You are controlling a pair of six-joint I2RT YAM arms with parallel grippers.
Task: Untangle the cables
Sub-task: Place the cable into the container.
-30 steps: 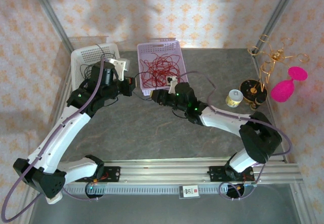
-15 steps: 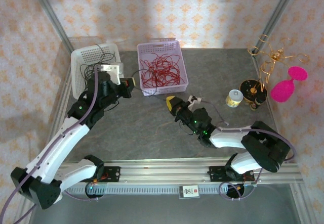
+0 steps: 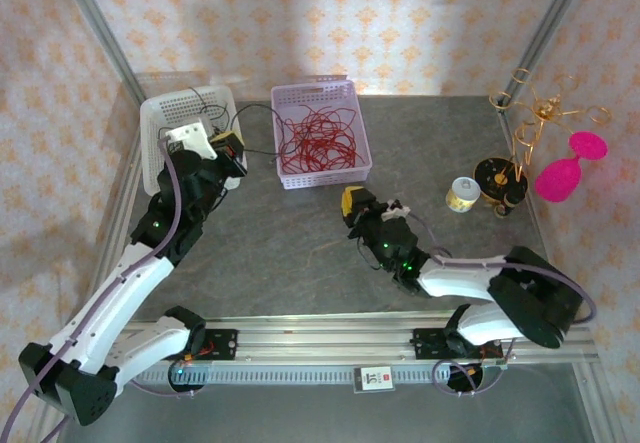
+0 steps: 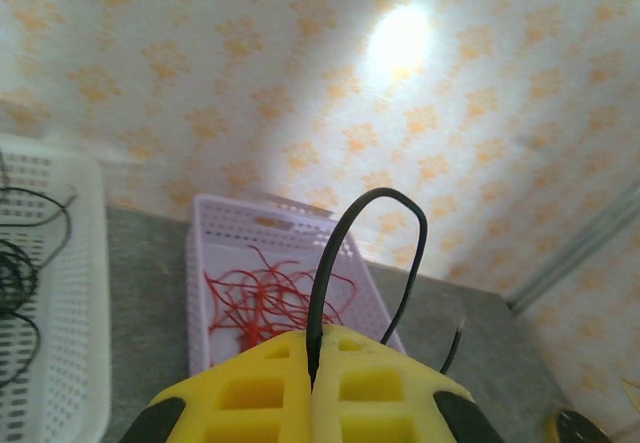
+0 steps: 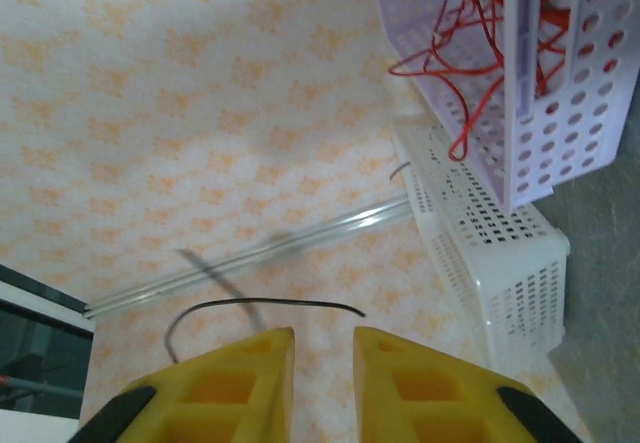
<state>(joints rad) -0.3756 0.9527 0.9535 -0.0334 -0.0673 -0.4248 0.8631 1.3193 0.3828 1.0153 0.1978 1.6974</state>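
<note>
The black cable should go from the lilac basket [image 3: 312, 87] to over the middle of the white basket [image 3: 160, 113] next, and my left gripper should release it there, because more black wire lies there.
Several red cables [image 3: 318, 138] lie tangled in the lilac basket [image 3: 312, 87]. My left gripper [image 3: 229, 145] hovers at the white basket's [image 3: 160, 113] right edge, shut on a black cable [image 3: 262, 110] that arcs over towards the lilac basket. In the left wrist view the yellow fingers [image 4: 250, 393] pinch this black cable [image 4: 372, 201] at the left gripper [image 4: 313, 348], and the red cables [image 4: 262, 298] lie beyond. My right gripper [image 3: 352, 201] sits over the middle of the table, open [image 5: 323, 348]. A thin black wire end [image 5: 280, 303] curves past its tips, not between them.
More black wire [image 4: 15, 263] lies in the white basket. A small tin [image 3: 461, 194], a gold wire stand [image 3: 520, 148] on a black base and a pink goblet [image 3: 565, 173] stand at the right. Metal rails [image 3: 330, 338] run along the near edge.
My right arm has pulled back from the lilac basket to the middle of the table. My left gripper has swung back and left towards the white basket, drawing the black cable with it.
</note>
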